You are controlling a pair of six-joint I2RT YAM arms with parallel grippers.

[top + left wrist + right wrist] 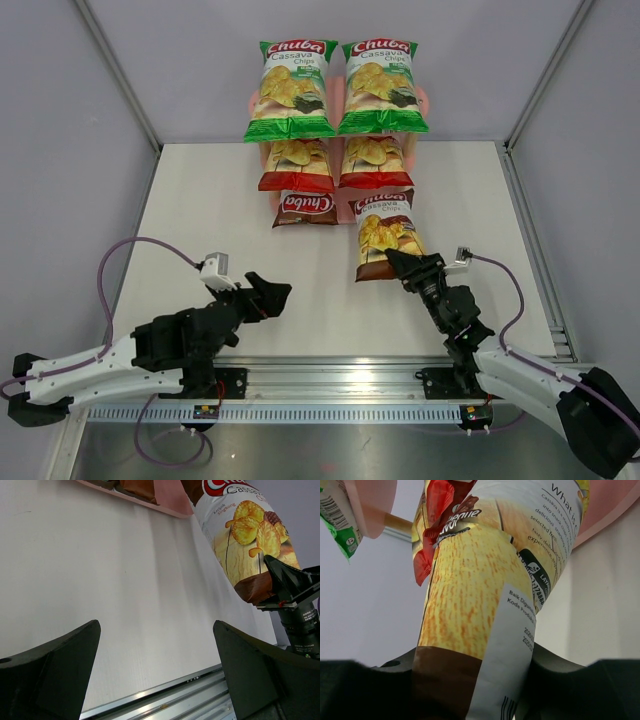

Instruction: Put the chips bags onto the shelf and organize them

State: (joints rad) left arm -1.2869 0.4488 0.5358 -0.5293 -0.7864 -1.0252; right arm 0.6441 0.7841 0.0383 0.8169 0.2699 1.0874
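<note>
My right gripper holds the dark brown bag, which still sticks out from the shelf. It will next push outward toward the bottom level's empty side (347, 210) and let go of the bag there.
The pink shelf (343, 207) stands at the table's far middle. Two green bags (290, 90) (383, 87) lie on its top tier, two red bags (296, 165) (374, 162) on the middle tier, and one dark brown bag (306, 208) on the bottom tier's left. My right gripper (402, 265) is shut on the lower end of the second dark brown bag (386, 236), which leans up toward the bottom tier's right side; it also shows in the right wrist view (485, 605) and the left wrist view (245, 545). My left gripper (272, 293) is open and empty above the table, near left.
Grey walls enclose the white table (200, 230) on three sides. A metal rail (340, 375) runs along the near edge where both arm bases are bolted. A purple cable (130, 245) loops above the left arm.
</note>
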